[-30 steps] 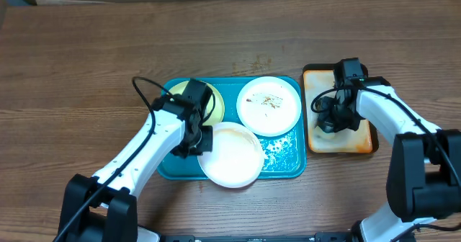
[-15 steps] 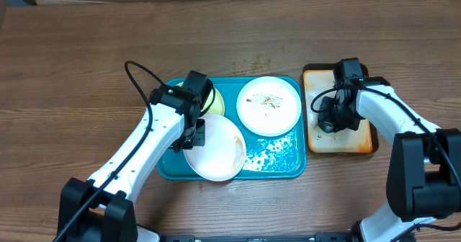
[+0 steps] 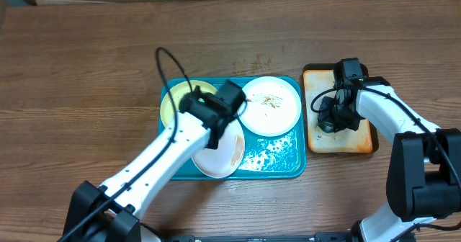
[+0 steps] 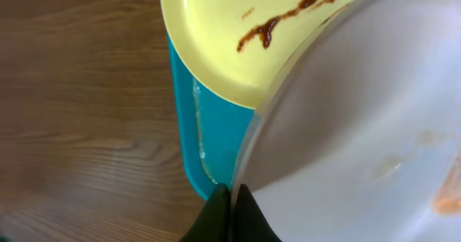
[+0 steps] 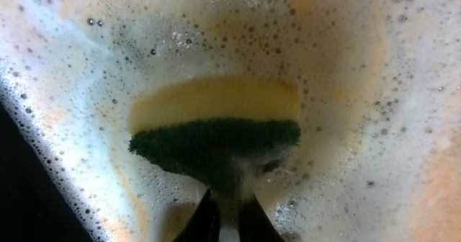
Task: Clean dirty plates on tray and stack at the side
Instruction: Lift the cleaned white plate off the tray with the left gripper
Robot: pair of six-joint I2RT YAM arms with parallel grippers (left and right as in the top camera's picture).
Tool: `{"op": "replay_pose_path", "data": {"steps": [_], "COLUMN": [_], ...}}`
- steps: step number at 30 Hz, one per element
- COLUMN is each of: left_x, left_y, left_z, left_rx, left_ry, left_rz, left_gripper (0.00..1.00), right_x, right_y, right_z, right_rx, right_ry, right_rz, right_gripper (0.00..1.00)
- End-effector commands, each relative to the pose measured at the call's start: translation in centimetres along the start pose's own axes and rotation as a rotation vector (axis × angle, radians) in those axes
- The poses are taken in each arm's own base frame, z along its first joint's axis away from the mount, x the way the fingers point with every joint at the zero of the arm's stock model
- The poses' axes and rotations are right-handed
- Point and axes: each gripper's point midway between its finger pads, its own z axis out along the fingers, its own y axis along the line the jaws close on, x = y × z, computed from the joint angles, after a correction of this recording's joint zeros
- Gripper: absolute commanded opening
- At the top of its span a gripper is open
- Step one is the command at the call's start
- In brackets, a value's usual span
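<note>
My left gripper needs to lift and swing past the tray next, then lower to release, since the bare wood table is to the gripper's left in the overhead view.
My left gripper (image 4: pixel 232 196) is shut on the rim of a white plate (image 4: pixel 360 127), holding it slightly tilted over the front of the teal tray (image 3: pixel 277 161). The same held plate (image 3: pixel 220 155) shows faint orange smears. A pale yellow-green plate (image 3: pixel 176 101) with a brown streak lies flat at the tray's back left. A second white plate (image 3: pixel 270 105) with brown smears lies at the back right. My right gripper (image 5: pixel 229 207) is shut on a yellow and green sponge (image 5: pixel 216 127) in foamy water.
A small orange, black-rimmed tray (image 3: pixel 358 145) of suds stands right of the teal tray, with my right arm (image 3: pixel 382 105) reaching into it. Soap foam (image 3: pixel 277 150) lies on the teal tray's front right. Bare wood table (image 3: pixel 86 69) surrounds both trays.
My left arm has risen and turned, tilting the white plate slightly and uncovering more of the yellow-green plate. The right arm and sponge have not moved.
</note>
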Motion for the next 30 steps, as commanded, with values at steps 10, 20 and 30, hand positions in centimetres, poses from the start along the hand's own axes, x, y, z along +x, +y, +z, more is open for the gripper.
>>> {"op": "replay_pose_path", "data": {"steps": [10, 20, 30], "left_x": [-2.8, -4.0, -4.3], "left_y": [0.6, 0.7, -0.5], "left_z": [-3.8, -6.2, -8.9], "left_rx": [-0.230, -0.337, -0.393], "left_ry": [-0.292, -0.449, -0.588], "left_rz": [0.008, 0.043, 0.103], "left_gripper": [0.04, 0.04, 0.04], "right_x": [0.6, 0.6, 0.6], "right_y": [-0.3, -0.3, -0.3], "right_z": [1.1, 1.1, 1.1], "right_rx": [0.011, 0.011, 0.011], "right_ry": [0.037, 0.038, 0.038], "right_rz": [-0.003, -0.003, -0.003], "right_gripper": [0.05, 0.05, 0.06]}}
